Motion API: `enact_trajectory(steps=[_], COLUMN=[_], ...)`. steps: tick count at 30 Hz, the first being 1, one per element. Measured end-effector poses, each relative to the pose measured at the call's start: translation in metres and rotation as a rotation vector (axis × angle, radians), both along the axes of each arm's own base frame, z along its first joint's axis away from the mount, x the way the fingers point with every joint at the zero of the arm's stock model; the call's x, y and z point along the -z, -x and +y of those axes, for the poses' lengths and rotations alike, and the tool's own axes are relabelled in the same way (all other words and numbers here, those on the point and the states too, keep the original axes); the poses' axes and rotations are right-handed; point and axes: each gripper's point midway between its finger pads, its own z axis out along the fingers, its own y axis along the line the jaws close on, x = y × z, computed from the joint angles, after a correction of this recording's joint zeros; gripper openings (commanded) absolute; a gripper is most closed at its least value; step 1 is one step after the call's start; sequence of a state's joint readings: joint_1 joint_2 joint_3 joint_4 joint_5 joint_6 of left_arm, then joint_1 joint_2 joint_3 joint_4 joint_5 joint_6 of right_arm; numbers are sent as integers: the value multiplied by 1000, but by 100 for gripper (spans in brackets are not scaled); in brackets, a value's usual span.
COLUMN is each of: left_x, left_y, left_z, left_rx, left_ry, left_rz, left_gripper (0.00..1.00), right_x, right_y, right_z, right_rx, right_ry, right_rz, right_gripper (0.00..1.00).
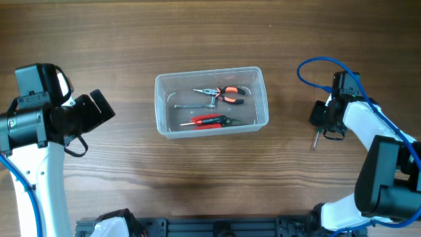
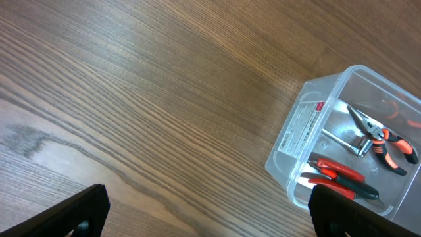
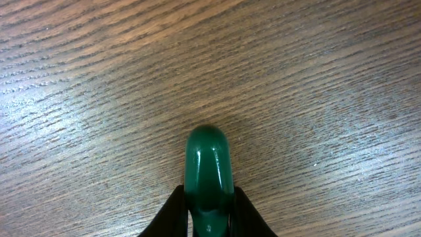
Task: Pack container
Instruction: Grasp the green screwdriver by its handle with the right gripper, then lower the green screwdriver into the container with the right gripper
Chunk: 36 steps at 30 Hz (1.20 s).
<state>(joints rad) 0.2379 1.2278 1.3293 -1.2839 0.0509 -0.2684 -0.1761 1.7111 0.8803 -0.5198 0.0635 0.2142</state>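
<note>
My right gripper lifts, swings over the container with a turn, and goes down inside by the red-handled pliers next, where the container's bare bottom shows.
The clear plastic container (image 1: 161,105) stands at the table's middle and also shows in the left wrist view (image 2: 296,131). It holds orange-handled pliers (image 1: 223,94), a silver tool (image 1: 194,104) and red-handled pliers (image 1: 209,121). My right gripper (image 1: 327,122) is to the right of the container, low over the table. It is shut on a green-handled screwdriver (image 3: 208,155), whose thin shaft (image 1: 315,140) points toward the front edge. My left gripper (image 1: 99,108) is open and empty, to the left of the container, and its fingers (image 2: 210,220) frame bare wood.
The wooden table (image 1: 210,39) runs all round the container. A blue cable (image 1: 309,72) loops above the right arm. A dark rail (image 1: 217,227) lies along the front edge.
</note>
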Motion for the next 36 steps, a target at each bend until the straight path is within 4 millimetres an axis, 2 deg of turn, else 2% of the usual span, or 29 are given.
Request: enact_trajectory(steps=[6, 10, 13, 17, 21, 23, 24, 26, 28, 30, 34, 36], left_x=[0, 0, 0, 0, -1, -1, -1, -1, -1, -1, -1, -1], left_y=[0, 0, 0, 0, -1, -2, -2, -2, -2, -2, -2, -2], left_z=[0, 0, 0, 0, 0, 0, 0, 0, 0, 0, 0, 0], left_rx=[0, 0, 0, 0, 0, 0, 0, 0, 0, 0, 0, 0], left_ry=[0, 0, 0, 0, -1, -2, -2, -2, -2, -2, -2, -2], left_rz=[0, 0, 0, 0, -6, -7, -7, -7, -7, -7, -8, -7], left_gripper=[100, 100, 100, 100, 100, 100, 100, 100, 100, 100, 100, 100], right_x=[-1, -5, -22, -68, -132, -158, -169, -177, -178, -179, -180, -172], right_y=[-5, -8, -18, -45, -66, -64, -59, -49, -27, -13, 1, 5], right_z=[2, 18, 34, 63, 116, 152, 176, 209, 255, 285, 327, 344], right_rx=[-11, -100, -200, -383, -673, -861, -985, -1158, -1407, -1568, -1777, -1856], right_ry=[-12, -89, -152, -178, -143, -125, -118, -109, -98, -84, -52, -48], right_rz=[-18, -19, -27, -78, -177, -217, -238, -265, -283, -310, -381, -396], right_gripper=[4, 5, 4, 4, 4, 4, 5, 4, 4, 4, 6, 6])
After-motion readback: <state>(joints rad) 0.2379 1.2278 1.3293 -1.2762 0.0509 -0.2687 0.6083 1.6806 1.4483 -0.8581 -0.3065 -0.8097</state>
